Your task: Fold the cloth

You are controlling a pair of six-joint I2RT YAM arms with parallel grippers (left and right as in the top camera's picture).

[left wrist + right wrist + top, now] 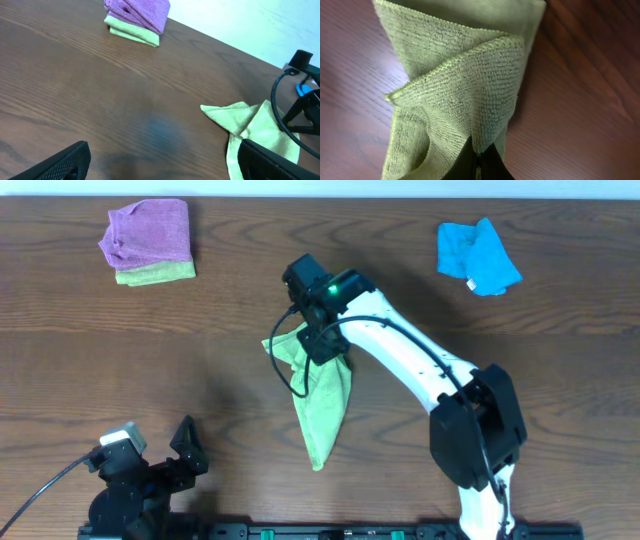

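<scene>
Bare wood lies on the right in the overhead view. My right gripper will next pull the bunched cloth that way to spread it, then release.
A light green cloth (322,402) lies in the middle of the table as a long, half-gathered wedge pointing toward the front. My right gripper (330,348) is shut on its upper part; the right wrist view shows the fingers (479,167) pinching a fold of the green cloth (455,95). The cloth also shows in the left wrist view (255,125). My left gripper (160,455) is open and empty near the front left edge, well apart from the cloth, its fingers (160,160) spread over bare wood.
A folded purple cloth (150,232) sits on a folded green one (155,274) at the back left, and both show in the left wrist view (137,12). A crumpled blue cloth (476,256) lies at the back right. A black cable (290,370) loops beside the right gripper.
</scene>
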